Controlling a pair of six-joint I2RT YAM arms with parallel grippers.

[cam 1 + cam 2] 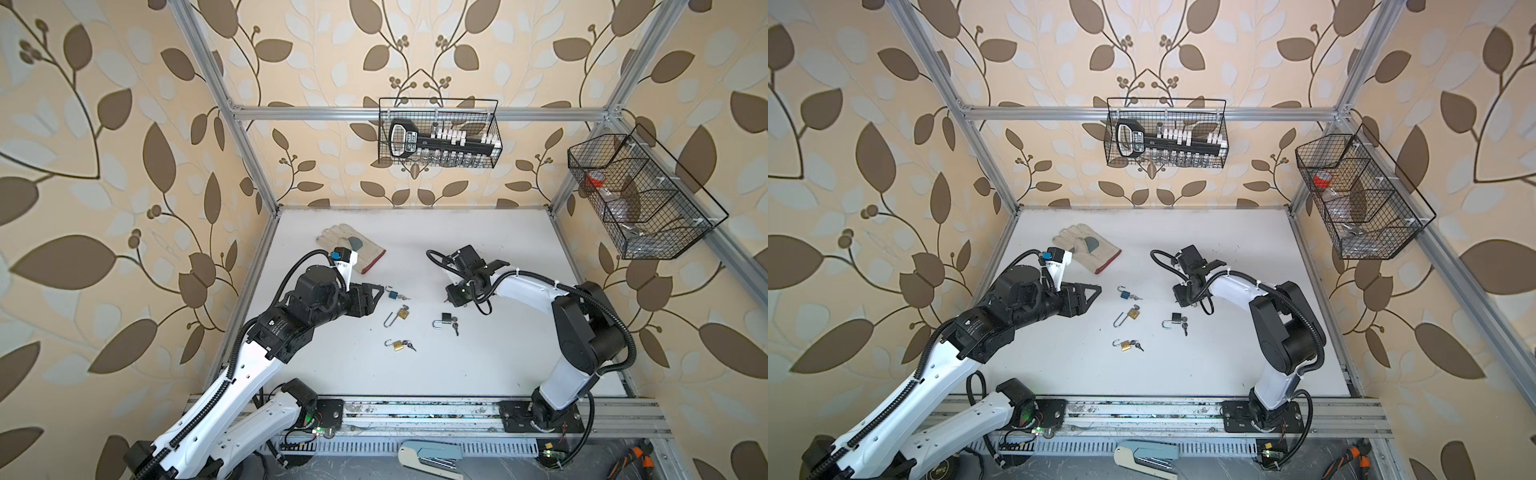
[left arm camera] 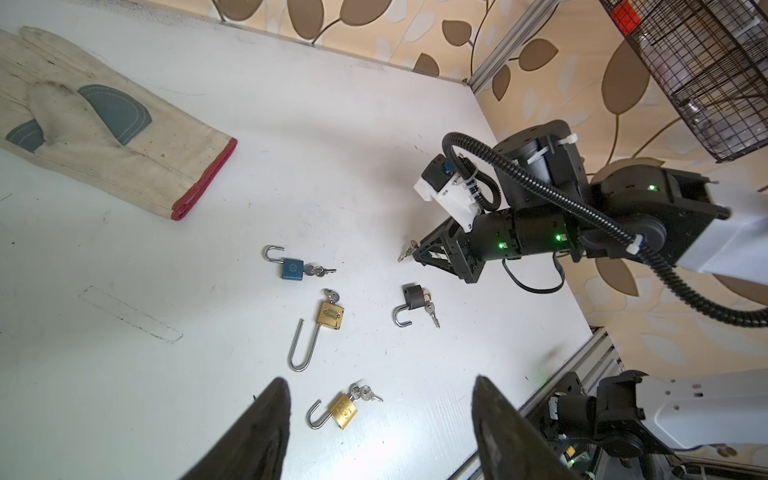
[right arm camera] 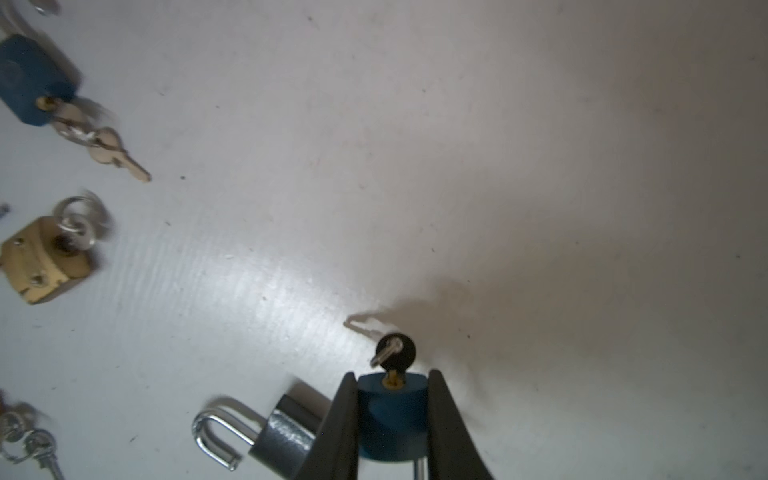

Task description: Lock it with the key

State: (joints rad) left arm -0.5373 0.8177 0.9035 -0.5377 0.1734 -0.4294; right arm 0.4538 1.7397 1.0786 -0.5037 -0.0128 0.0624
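Observation:
The tabletop just below my right gripper is clear, so the gripper should move down, a little away from the dark grey padlock, and release the blue padlock [image 3: 392, 415] there.
My right gripper [image 3: 392, 374] is shut on a blue padlock [image 3: 392, 415] held just above the white table. A black-headed key [image 3: 395, 353] sticks out of the padlock's keyhole past the fingertips. In both top views this gripper [image 1: 451, 299] hangs right of centre. Several other open padlocks with keys lie on the table: a small blue one [image 1: 392, 294], a brass one with a long shackle [image 1: 399, 313], a dark grey one [image 1: 446, 319] and a small brass one [image 1: 398, 345]. My left gripper [image 2: 380, 382] is open and empty, hovering left of them [image 1: 376, 291].
A pale work glove [image 1: 353, 245] lies at the back left of the table. Wire baskets hang on the back rail [image 1: 440, 133] and the right rail [image 1: 640, 199]. A stapler [image 1: 430, 457] sits below the front rail.

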